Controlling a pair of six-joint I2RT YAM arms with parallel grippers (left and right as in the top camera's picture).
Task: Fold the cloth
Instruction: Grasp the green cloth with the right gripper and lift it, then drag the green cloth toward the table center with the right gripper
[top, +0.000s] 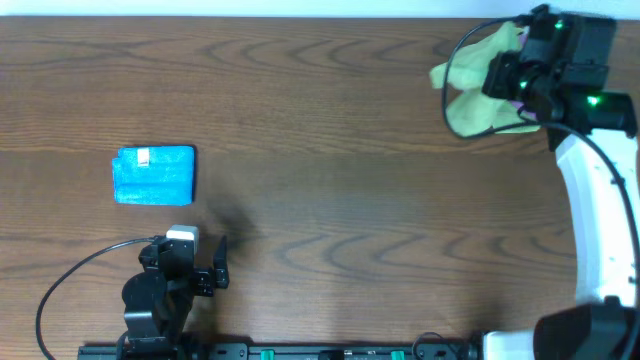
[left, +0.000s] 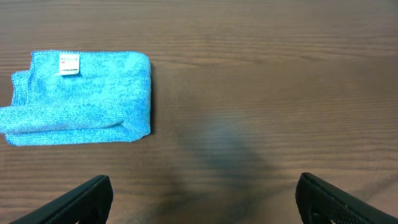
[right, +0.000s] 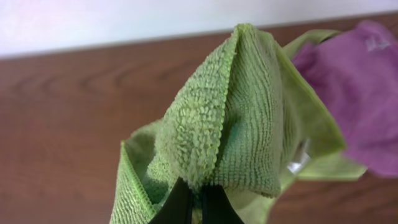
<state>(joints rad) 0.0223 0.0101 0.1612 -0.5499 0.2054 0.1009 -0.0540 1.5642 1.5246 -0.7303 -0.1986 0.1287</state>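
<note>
The right gripper should next carry the cloth over and down to release it on the open bare wood, which lies below and to the left in the overhead view.
The lime-green cloth (top: 478, 90) hangs from my right gripper, lifted above the far right of the table, partly under the right arm. My right gripper (right: 198, 198) is shut on a raised fold of the cloth (right: 236, 118), which stands up in a peak in front of the wrist camera. In the overhead view the right gripper (top: 507, 80) sits over the cloth's right side. My left gripper (top: 212, 268) rests near the front left edge, open and holding nothing, its fingers (left: 87, 196) far apart over bare wood.
A folded bright blue cloth (top: 154, 175) with a small white label lies at the left, just beyond the left gripper. A purple cloth (right: 360, 93) lies next to the green one at the right. The table's far edge (right: 93, 50) runs close behind.
</note>
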